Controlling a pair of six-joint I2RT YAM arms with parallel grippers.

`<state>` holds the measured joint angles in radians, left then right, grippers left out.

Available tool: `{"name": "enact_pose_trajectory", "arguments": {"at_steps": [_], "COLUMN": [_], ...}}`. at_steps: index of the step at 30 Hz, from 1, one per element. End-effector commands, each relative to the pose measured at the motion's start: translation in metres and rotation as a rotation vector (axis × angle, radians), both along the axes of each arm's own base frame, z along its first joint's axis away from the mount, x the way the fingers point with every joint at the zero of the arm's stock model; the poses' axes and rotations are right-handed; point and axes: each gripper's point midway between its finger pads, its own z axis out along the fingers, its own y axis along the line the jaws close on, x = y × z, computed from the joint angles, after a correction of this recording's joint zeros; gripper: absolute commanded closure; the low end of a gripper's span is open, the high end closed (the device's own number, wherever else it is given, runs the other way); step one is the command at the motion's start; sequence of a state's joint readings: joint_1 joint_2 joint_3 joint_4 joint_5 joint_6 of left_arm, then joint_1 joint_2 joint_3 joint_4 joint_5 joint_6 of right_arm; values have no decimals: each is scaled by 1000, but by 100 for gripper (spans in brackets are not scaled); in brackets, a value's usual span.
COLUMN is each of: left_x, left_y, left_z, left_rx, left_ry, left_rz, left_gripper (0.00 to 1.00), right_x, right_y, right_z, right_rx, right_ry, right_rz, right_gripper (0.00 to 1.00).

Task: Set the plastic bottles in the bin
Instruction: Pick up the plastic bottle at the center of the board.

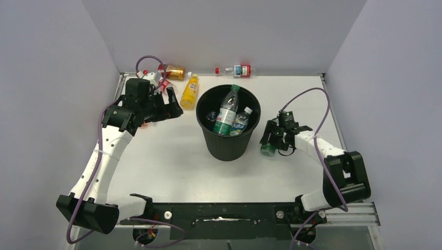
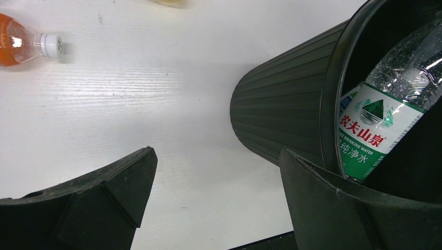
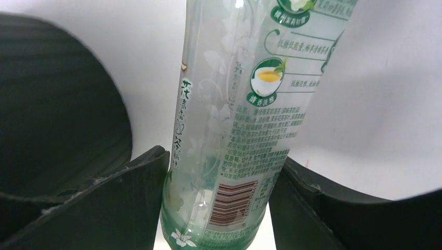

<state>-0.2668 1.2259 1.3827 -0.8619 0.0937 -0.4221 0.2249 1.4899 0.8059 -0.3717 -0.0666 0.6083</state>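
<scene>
I next lift my right gripper and move it left in the top view, over the bin's opening (image 1: 236, 110), as the bin's side blocks a low release.
The black bin (image 1: 226, 148) stands mid-table and holds a green-labelled bottle (image 1: 227, 113) and a blue-white one (image 1: 241, 122). My right gripper (image 1: 272, 138) is just right of the bin, low over the table, shut on a clear green tea bottle (image 3: 234, 130); its fingers (image 3: 130, 192) press both sides of it. My left gripper (image 1: 168, 107) hovers open and empty left of the bin (image 2: 281, 114). A yellow bottle (image 1: 189, 92), an amber one (image 1: 174, 72) and a red-labelled clear one (image 1: 237, 70) lie along the back. An orange bottle (image 2: 15, 44) lies beyond the left gripper (image 2: 218, 153).
Grey walls close the table at the back and on both sides. The bin wall (image 3: 57, 104) is close to the left of the right gripper (image 3: 221, 164). Another small red-capped bottle (image 1: 164, 83) lies by the left wrist.
</scene>
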Motion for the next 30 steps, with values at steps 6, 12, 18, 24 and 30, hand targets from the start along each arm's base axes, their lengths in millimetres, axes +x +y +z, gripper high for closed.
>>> {"name": "enact_pose_trajectory", "arguments": {"at_steps": [6,12,18,24,30], "left_x": [9,12,13,12,11], "left_y": [-8,-14,-15,-14,-14], "left_z": [9,3,-1,-6,-9], "left_rx": [-12,-9,-3,6,3], "left_ry": [-39,-32,-29,-23,-18], "left_rz": [-10,-20,-24,-26,-25], "left_gripper": [11,11,11,11,11], "right_x": [-24,-24,-20,-25,-45], "right_y": [13,14,27,45,58], "right_z": [81,151,208,251,294], "right_rx": [38,45,69,90,127], "right_ry": [-221,-343,-438,-522,-612], "right_rz": [49,76,115,159,210], "right_gripper": [48,49,50,51,51]}}
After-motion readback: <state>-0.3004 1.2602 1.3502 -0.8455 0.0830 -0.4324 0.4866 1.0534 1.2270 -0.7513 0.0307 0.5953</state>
